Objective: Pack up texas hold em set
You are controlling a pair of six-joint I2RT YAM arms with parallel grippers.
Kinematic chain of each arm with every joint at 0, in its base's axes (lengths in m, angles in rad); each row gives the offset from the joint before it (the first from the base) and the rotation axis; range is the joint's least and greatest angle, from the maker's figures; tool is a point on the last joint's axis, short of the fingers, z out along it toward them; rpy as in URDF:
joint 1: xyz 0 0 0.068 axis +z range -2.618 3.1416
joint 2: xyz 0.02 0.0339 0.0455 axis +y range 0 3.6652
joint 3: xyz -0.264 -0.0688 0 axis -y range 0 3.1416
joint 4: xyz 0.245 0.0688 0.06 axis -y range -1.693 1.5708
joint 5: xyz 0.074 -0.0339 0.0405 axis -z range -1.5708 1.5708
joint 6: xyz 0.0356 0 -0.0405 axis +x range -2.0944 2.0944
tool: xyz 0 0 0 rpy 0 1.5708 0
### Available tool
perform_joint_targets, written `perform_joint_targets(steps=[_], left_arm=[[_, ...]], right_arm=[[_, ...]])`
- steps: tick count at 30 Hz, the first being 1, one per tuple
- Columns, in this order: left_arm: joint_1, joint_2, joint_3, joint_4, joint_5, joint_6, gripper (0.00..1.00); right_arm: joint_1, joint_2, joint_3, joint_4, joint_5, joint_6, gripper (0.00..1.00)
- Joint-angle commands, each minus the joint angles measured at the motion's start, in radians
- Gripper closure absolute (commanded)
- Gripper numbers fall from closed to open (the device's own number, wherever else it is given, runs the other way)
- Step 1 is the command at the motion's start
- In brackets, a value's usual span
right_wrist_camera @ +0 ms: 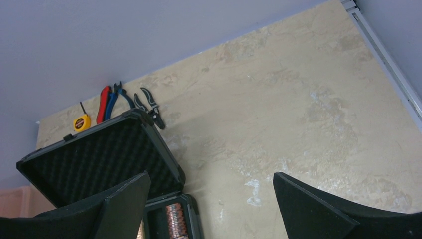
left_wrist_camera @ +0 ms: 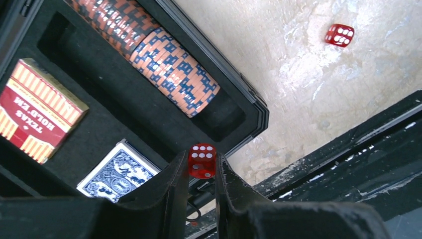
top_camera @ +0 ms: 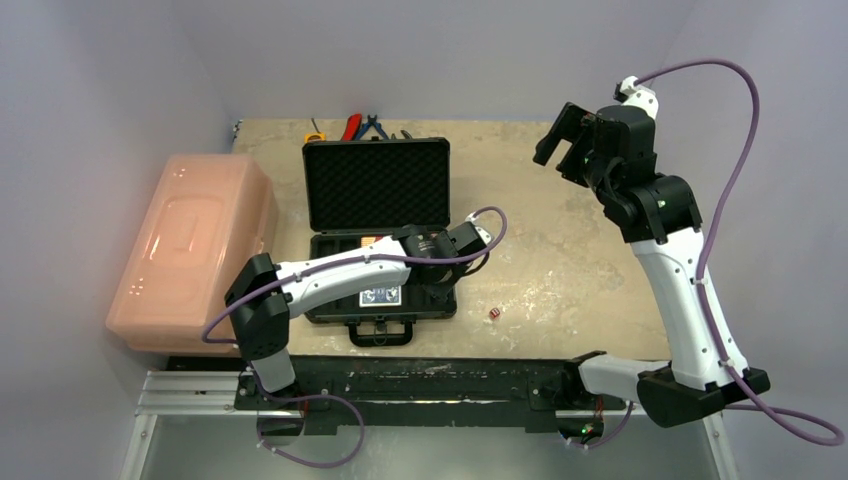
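My left gripper brings the red die down to the near end of the chip roll's slot (top_camera: 440, 299) (left_wrist_camera: 221, 117) next, then releases it in that gap.
The black case (top_camera: 376, 185) lies open mid-table, its lid upright. My left gripper (left_wrist_camera: 201, 165) is shut on a red die (left_wrist_camera: 202, 159) and hovers over the case's near right corner (left_wrist_camera: 251, 102). Inside the foam sit a reddish chip roll (left_wrist_camera: 149, 45), a red card deck (left_wrist_camera: 37, 109) and a blue card deck (left_wrist_camera: 119, 174). A second red die (top_camera: 494, 313) rests on the table right of the case, also seen from the left wrist (left_wrist_camera: 339, 35). My right gripper (top_camera: 558, 138) is raised high at the back right, open and holding nothing (right_wrist_camera: 211, 191).
A large pink bin (top_camera: 195, 245) stands left of the case. Pliers (top_camera: 362, 125) and a yellow tape measure (top_camera: 314, 135) lie by the back wall. A black rail (top_camera: 420, 385) runs along the near edge.
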Motion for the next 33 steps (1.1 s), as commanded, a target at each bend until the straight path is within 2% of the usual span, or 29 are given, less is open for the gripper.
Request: perform_joint_targets(steps=[1,15,31,33], left_arm=[[0.000,-0.002,-0.008,0.037,0.057,-0.041,1.00],[0.039,0.043,-0.045,0.072,0.115,-0.073,1.00],[0.040,0.063,-0.080,0.103,0.117,-0.079,1.00],[0.041,0.063,-0.083,0.105,0.117,-0.078,0.95]], right_arm=[[-0.002,-0.024,-0.002,0.031,-0.004,0.009,0.01],[-0.002,-0.023,-0.012,0.031,-0.003,0.011,0.01],[-0.002,-0.008,0.002,0.019,-0.007,0.011,0.01],[-0.002,-0.005,0.006,0.016,-0.007,0.011,0.01]])
